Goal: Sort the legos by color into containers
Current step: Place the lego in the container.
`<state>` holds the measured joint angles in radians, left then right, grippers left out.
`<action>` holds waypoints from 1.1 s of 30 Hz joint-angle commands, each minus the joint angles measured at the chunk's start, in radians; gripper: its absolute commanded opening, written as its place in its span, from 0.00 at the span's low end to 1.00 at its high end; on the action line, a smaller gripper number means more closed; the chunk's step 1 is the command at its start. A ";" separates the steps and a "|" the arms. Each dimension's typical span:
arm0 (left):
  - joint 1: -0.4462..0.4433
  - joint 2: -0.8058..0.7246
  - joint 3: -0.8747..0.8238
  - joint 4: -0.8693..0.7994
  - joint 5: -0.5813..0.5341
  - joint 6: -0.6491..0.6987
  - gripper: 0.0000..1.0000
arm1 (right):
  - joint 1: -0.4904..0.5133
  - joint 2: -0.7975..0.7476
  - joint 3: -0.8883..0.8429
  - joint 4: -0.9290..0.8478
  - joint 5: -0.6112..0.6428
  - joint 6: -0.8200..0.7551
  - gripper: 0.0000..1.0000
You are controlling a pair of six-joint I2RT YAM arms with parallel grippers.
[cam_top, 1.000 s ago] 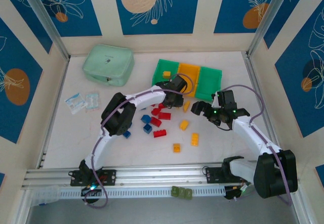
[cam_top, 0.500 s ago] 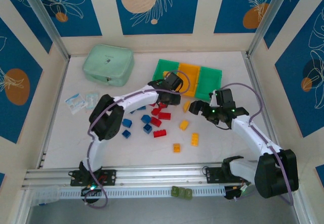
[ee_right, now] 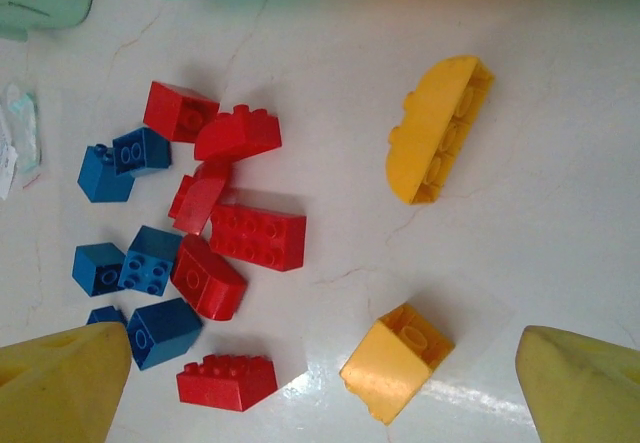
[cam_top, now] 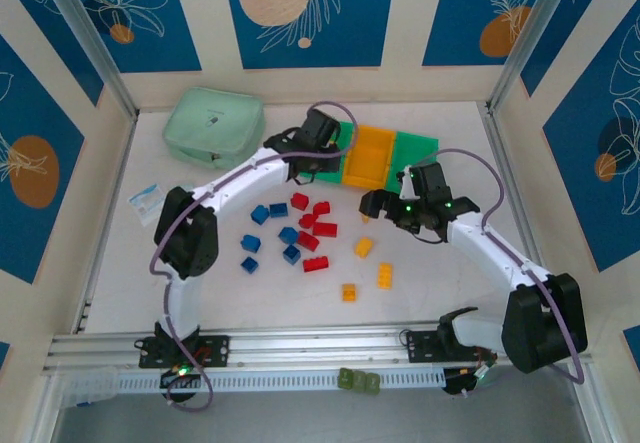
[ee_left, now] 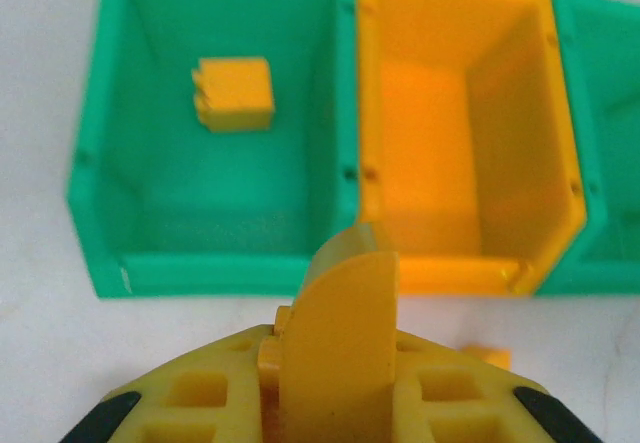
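Observation:
I need to move my left gripper outward over the green bin next and release the yellow curved lego there, because a yellow brick is already in that bin.
My left gripper (cam_top: 320, 155) hangs at the near edge of the containers, shut on a yellow curved lego (ee_left: 340, 333). In the left wrist view it sits before the wall between the left green bin (ee_left: 110, 213) and the orange bin (ee_left: 460, 143). One yellow brick (ee_left: 235, 93) lies in that green bin. My right gripper (cam_top: 383, 208) stands open over the table. A yellow lego (ee_right: 395, 363) lies between its fingers (ee_right: 70, 373) and another yellow lego (ee_right: 440, 128) lies beyond. Red legos (cam_top: 312, 225), blue legos (cam_top: 270, 238) and yellow legos (cam_top: 385, 275) lie scattered mid-table.
A mint-green zip case (cam_top: 213, 126) lies at the back left, with small packets (cam_top: 147, 201) by the left wall. The right green bin (cam_top: 415, 153) ends the row of containers. Olive-green blocks (cam_top: 358, 381) sit on the front rail.
My left gripper, still shut, has moved from above the red legos back and left to the bins. My right gripper has shifted slightly left and back, staying open.

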<state>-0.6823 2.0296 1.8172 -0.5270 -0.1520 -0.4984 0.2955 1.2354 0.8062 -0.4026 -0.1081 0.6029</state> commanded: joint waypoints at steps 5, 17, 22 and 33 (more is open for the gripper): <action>0.052 0.177 0.179 0.002 -0.063 0.066 0.09 | 0.005 0.051 0.057 0.020 -0.005 0.009 0.99; 0.066 0.289 0.356 -0.065 -0.141 0.168 0.37 | 0.003 0.082 0.101 0.011 -0.004 0.008 0.99; 0.066 0.232 0.324 -0.064 -0.103 0.157 0.42 | -0.005 0.075 0.098 0.015 -0.006 0.010 0.99; 0.020 0.094 0.168 -0.100 0.140 0.048 0.51 | -0.064 -0.015 0.023 -0.026 -0.016 0.014 0.99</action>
<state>-0.6315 2.1921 2.0384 -0.6106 -0.1074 -0.4110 0.2470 1.2613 0.8551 -0.3901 -0.1093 0.6109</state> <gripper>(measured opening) 0.500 0.991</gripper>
